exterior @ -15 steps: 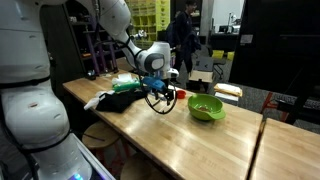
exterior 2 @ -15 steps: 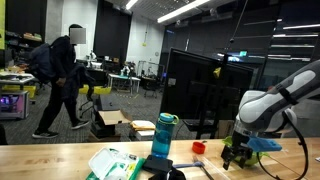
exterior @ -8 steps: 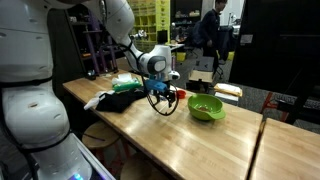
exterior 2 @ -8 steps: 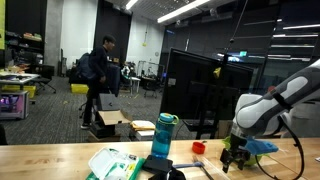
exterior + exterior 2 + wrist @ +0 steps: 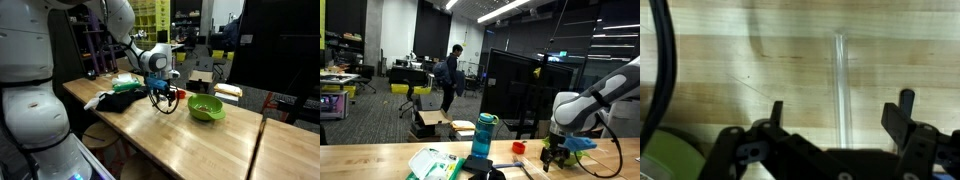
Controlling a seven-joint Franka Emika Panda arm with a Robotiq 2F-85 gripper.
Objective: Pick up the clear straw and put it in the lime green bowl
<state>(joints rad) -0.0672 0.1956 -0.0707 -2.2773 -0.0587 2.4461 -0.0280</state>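
Next, my gripper moves down to the tabletop around the clear straw's middle part (image 5: 843, 102), since the straw lies below and runs between the gripper's open fingers.
The clear straw (image 5: 843, 85) lies on the wooden table, running up and down the wrist view between my two fingers. My gripper (image 5: 840, 112) is open and straddles the straw's near end without touching it that I can see. In both exterior views the gripper (image 5: 163, 99) (image 5: 552, 156) hangs just above the tabletop, fingers down. The lime green bowl (image 5: 206, 108) sits on the table beside the gripper; a slice of its rim shows in the wrist view (image 5: 662, 160). The straw shows in both exterior views as a thin pale line on the table.
A teal bottle (image 5: 484, 135), a green-and-white packet (image 5: 432, 163) and a black cloth (image 5: 118, 100) lie on the table near the arm. A small red piece (image 5: 518, 147) sits by the far edge. A black cable (image 5: 662, 60) runs beside the gripper.
The arm and gripper have moved a little to the left in exterior view 2, over the straw. A person in the background has walked across the room.
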